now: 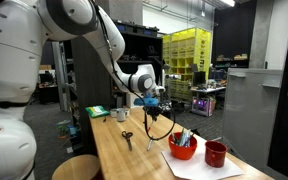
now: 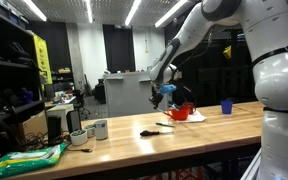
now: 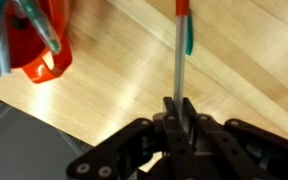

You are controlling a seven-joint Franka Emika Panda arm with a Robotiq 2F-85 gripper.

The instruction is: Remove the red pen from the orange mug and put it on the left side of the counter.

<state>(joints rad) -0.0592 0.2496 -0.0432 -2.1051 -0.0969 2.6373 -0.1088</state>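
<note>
I will next move my gripper outward, away from the orange mug, then lower the red pen onto bare counter [image 1: 141, 126] [image 3: 247, 88] farther out.
My gripper [image 3: 181, 108] is shut on the red pen [image 3: 180, 55], a thin shaft with a red end that points away from the jaws over the counter [image 3: 104, 85]. The wide orange mug [image 3: 36, 48] sits at the upper left of the wrist view with other pens in it. In both exterior views the gripper [image 1: 154, 103] [image 2: 162, 96] hangs above the counter [image 1: 112, 152] [image 2: 199, 132], apart from the orange mug [image 1: 183, 148] [image 2: 179, 113]. The pen itself can be made out in the first of them as a thin light shaft below the jaws, but is too small to make out in the second.
A narrower dark red mug [image 1: 216, 153] stands beside the orange mug on white paper. Black scissors [image 1: 127, 137] [image 2: 152, 131] lie mid-counter. White cups [image 2: 101, 128] [image 1: 121, 115], a green bag [image 2: 29, 157] and a blue cup [image 2: 226, 106] also stand on the counter.
</note>
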